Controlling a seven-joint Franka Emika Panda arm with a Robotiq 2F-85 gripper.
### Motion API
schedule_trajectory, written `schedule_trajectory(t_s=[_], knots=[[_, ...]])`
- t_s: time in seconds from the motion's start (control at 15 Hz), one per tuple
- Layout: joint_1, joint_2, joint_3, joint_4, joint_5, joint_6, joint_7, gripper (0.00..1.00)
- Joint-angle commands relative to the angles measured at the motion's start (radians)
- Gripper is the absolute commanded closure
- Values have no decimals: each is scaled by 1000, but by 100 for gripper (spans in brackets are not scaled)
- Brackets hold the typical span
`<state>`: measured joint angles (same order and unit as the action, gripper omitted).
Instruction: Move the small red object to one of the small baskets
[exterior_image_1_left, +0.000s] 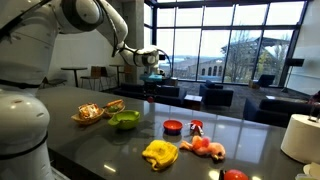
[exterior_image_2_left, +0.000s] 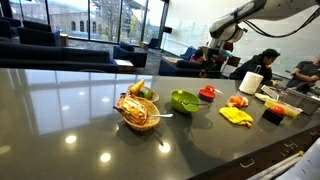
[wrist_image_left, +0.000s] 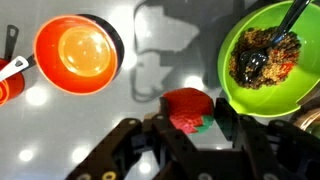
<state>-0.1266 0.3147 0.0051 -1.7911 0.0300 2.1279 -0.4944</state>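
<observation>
The green bowl's edge (exterior_image_1_left: 138, 117) (wrist_image_left: 227, 72) is below the gripper and to its right in the wrist view, so the gripper needs to move that way next and go down slightly, but the piece will slip out onto the table before the fingers open.
The small red object (wrist_image_left: 75, 55) is a glossy round dish lying on the dark table. It shows in both exterior views (exterior_image_1_left: 173, 126) (exterior_image_2_left: 207, 93), right of the green bowl (exterior_image_1_left: 124, 120). Two small baskets (exterior_image_1_left: 88, 113) (exterior_image_1_left: 115, 105) with food in them stand beyond that bowl, and also show in an exterior view (exterior_image_2_left: 138, 112). My gripper (wrist_image_left: 193, 110) hangs high above the table (exterior_image_1_left: 150, 57) (exterior_image_2_left: 222, 30). It is shut on a small strawberry-like red and green piece (wrist_image_left: 188, 100), not on the red dish.
The green bowl (wrist_image_left: 265, 55) holds food and a spoon. A smaller red-and-white object (exterior_image_1_left: 196, 127) lies by the red dish. A yellow item (exterior_image_1_left: 158, 152), a pink-and-orange plush toy (exterior_image_1_left: 205, 147) and a white roll (exterior_image_1_left: 300, 135) lie nearer the table edge.
</observation>
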Motion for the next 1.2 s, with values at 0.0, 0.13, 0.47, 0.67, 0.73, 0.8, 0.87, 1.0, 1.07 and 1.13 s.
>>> schedule_trajectory(t_s=[0.0,0.13,0.47,0.67,0.73,0.8,0.87,1.0,1.07,1.13], knots=[[40,-110,13,-151,-42,52,21,75],[59,-129,22,-181,-47,50,17,75],[98,-170,45,-243,-60,31,-16,75],[106,-200,50,-290,-58,36,-28,75],[105,-218,48,-315,-55,44,-32,75],[103,-234,45,-336,-53,52,-39,75],[97,-255,41,-365,-42,70,-58,25],[89,-282,28,-408,-44,124,-75,19],[82,-290,18,-419,-31,147,-88,14],[79,-293,9,-426,-32,175,-91,7]])
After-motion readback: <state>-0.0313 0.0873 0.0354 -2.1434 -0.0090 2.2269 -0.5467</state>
